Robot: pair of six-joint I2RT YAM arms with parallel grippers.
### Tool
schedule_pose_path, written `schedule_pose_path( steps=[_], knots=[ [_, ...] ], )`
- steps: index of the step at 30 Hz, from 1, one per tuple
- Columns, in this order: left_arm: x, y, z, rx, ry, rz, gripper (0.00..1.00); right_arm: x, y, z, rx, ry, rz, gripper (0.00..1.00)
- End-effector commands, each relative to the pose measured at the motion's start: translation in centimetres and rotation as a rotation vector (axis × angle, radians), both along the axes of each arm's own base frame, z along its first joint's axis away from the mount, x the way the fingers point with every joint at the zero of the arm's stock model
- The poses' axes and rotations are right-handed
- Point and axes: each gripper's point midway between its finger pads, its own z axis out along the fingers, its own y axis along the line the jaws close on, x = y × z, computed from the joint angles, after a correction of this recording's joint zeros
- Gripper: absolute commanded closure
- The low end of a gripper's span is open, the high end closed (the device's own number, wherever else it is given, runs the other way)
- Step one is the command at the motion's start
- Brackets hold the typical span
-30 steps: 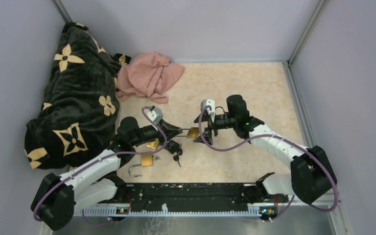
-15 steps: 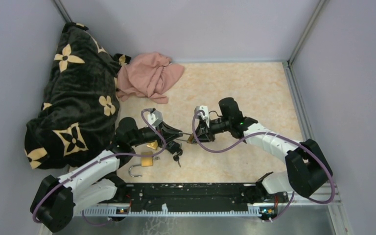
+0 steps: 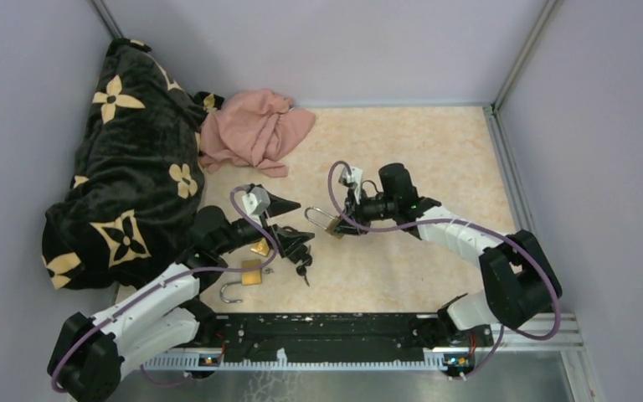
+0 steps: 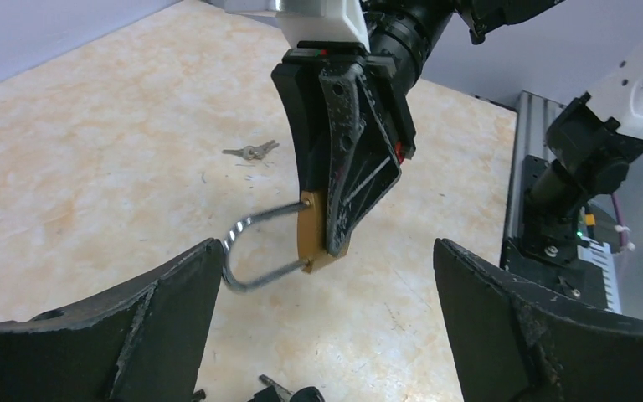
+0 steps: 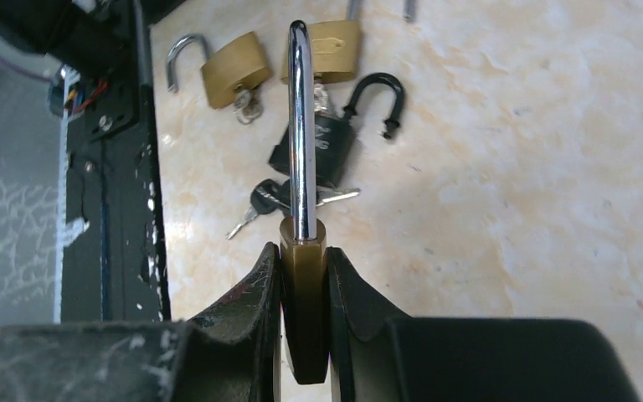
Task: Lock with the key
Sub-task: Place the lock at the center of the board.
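Note:
Down and to the right in the top view, my right gripper will bring the brass padlock onto bare tabletop, then release it, since it still hangs in the air.
A brass padlock [image 5: 303,314] with a silver shackle [image 5: 301,126] is held well above the table, my right gripper [image 5: 303,251] shut on its body. The shackle [image 3: 318,219] points left toward my left gripper [image 3: 295,222], which stands open and empty a little short of it. In the left wrist view the padlock [image 4: 308,234] hangs between and beyond my wide-apart fingers [image 4: 142,322], under the right gripper [image 4: 343,243]. Black-headed keys [image 5: 270,199] lie on the table by a black padlock [image 5: 316,151]. A small bunch of silver keys [image 4: 251,152] lies farther off.
Two more brass padlocks [image 3: 251,273] [image 3: 260,247] and the black padlock [image 3: 295,245] lie under the left arm. A dark flowered blanket [image 3: 126,159] and a pink cloth [image 3: 255,130] fill the back left. The black base rail [image 3: 326,331] runs along the near edge.
The right gripper moved in and shut on the padlock's body. The left gripper, shut at the padlock before, has opened wide and drawn back to the left.

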Motion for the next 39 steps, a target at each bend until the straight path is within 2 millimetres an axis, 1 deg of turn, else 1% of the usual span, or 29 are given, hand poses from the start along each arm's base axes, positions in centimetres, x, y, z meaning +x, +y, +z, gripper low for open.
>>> schedule_pose_path(
  steps=[1,3,4,6,8,12,15,17,20,24,28,30,36,39],
  knots=[
    [1.4,1.5,-0.5,-0.006,0.002,0.126,0.01,5.2,-0.3,4.3,0.138,0.086,-0.215,1.00],
    [1.9,2.2,-1.0,-0.014,0.030,0.171,0.01,6.9,-1.3,3.2,0.131,0.168,-0.316,1.00],
    [2.2,2.6,-1.5,-0.016,0.051,0.196,0.01,7.8,-2.0,2.3,0.120,0.220,-0.374,1.00],
    [2.5,3.4,-2.1,-0.028,0.091,0.233,0.01,8.9,-2.9,1.0,0.113,0.305,-0.447,1.00],
    [2.7,4.1,-2.8,-0.035,0.124,0.261,0.01,9.6,-3.5,-0.2,0.112,0.374,-0.501,1.00],
    [2.8,5.2,-3.9,-0.031,0.157,0.304,0.01,10.9,-4.6,-2.3,0.086,0.454,-0.608,1.00],
    [2.9,5.9,-4.4,-0.042,0.172,0.330,0.01,11.6,-5.4,-3.4,0.092,0.515,-0.673,1.00],
    [2.9,6.3,-4.6,-0.050,0.181,0.342,0.01,12.3,-6.2,-4.6,0.080,0.560,-0.738,1.00],
    [3.0,6.8,-4.8,-0.059,0.186,0.366,0.01,12.9,-7.2,-5.9,0.081,0.605,-0.797,1.00],
    [3.4,7.6,-4.8,-0.064,0.185,0.405,0.01,13.1,-8.0,-7.3,0.038,0.615,-0.836,1.00],
    [4.3,9.0,-4.8,-0.073,0.185,0.476,0.01,13.1,-9.3,-8.8,-0.007,0.639,-0.897,1.00],
    [4.5,9.4,-4.9,-0.077,0.183,0.496,0.01,13.1,-9.8,-9.2,-0.016,0.649,-0.916,0.96],
    [4.5,9.7,-4.5,-0.087,0.169,0.499,0.01,12.9,-10.8,-10.0,-0.070,0.646,-0.967,0.73],
    [4.5,9.8,-4.4,-0.090,0.162,0.500,0.01,13.2,-11.7,-9.9,-0.109,0.617,-1.003,0.63]
  ],
)
